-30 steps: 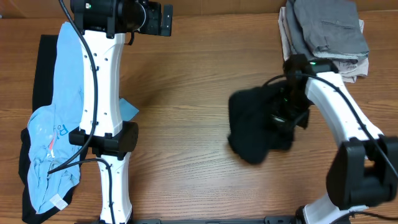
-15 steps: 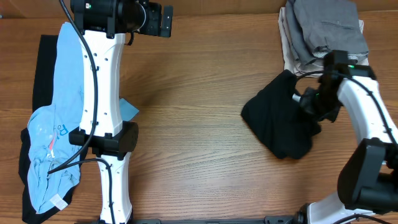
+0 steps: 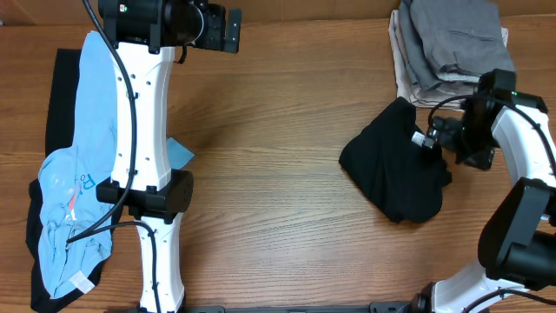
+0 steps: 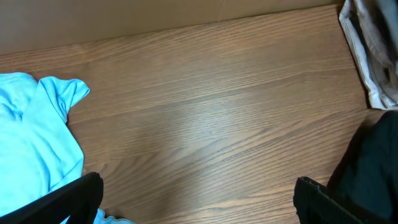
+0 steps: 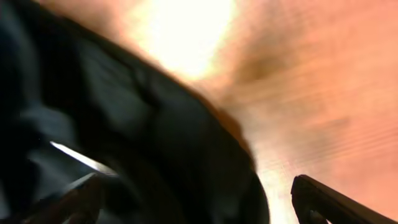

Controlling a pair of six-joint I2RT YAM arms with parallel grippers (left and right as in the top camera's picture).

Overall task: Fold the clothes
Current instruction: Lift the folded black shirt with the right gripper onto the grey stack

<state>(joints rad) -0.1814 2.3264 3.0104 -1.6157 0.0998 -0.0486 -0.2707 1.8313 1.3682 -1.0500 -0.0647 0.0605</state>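
Note:
My right gripper will lower onto the black garment's edge [image 3: 428, 154] [image 5: 193, 162], moving to the left in the overhead view, as the garment lies below it on that side.
A crumpled black garment [image 3: 393, 172] lies on the table right of centre. My right gripper [image 3: 434, 139] sits at its upper right edge, open, jaws spread wide with the dark cloth [image 5: 124, 137] below and between them; that view is blurred. At the far left a light blue shirt [image 3: 87, 165] is draped over another black garment [image 3: 59, 96]. My left gripper [image 3: 228, 30] hovers at the back of the table, open over bare wood, its fingers [image 4: 71, 200] wide apart. The blue shirt [image 4: 34, 137] shows at the left of that view.
A stack of folded grey and light clothes [image 3: 452, 43] rests at the back right corner, just behind the black garment. The left arm [image 3: 143, 130] stretches from the front edge to the back, alongside the blue shirt. Bare wood [image 3: 269, 156] lies between the two arms.
My right gripper carried the black garment to the right, then opened and let it go. The garment now lies on the table. The left arm has not moved.

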